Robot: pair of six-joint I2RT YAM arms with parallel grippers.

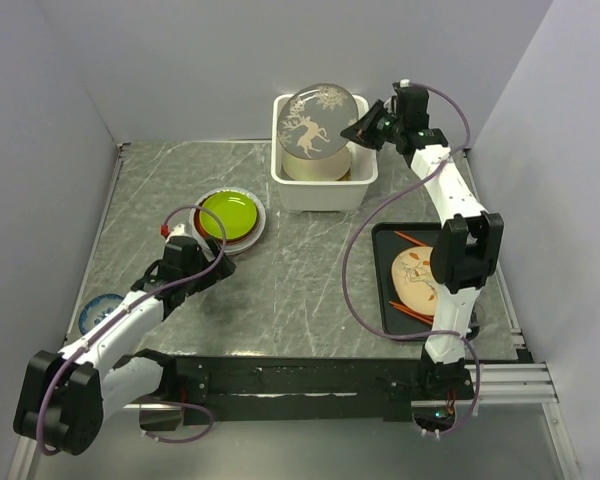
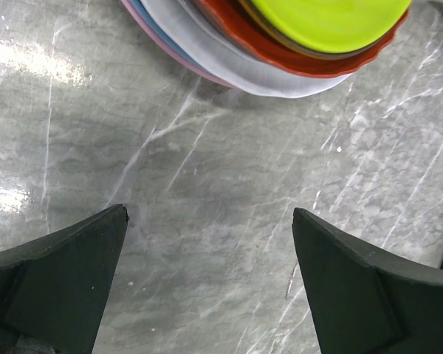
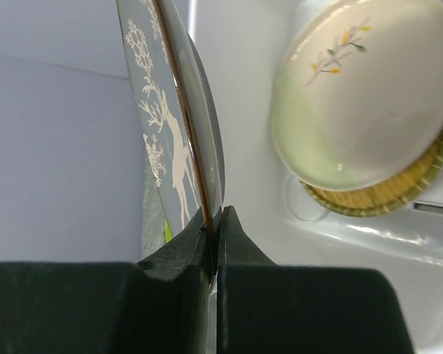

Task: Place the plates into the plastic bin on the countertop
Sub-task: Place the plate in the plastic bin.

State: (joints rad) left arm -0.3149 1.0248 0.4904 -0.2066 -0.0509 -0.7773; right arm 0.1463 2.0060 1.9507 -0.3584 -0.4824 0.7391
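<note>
My right gripper will next go down into the bin and let go of the grey plate on top of the cream plate, because it is still holding the grey plate above the bin.
My right gripper is shut on the rim of a grey plate with a white deer pattern, holding it tilted on edge above the white plastic bin. In the right wrist view the gripper pinches that plate, and a cream plate lies on a woven tan plate inside the bin. A stack of plates with a lime green one on top stands left of the bin; it also shows in the left wrist view. My left gripper is open and empty just in front of the stack.
A black rectangular tray at the right holds a cream patterned plate. A pale blue patterned plate lies at the left edge of the countertop. Walls close in the back and both sides.
</note>
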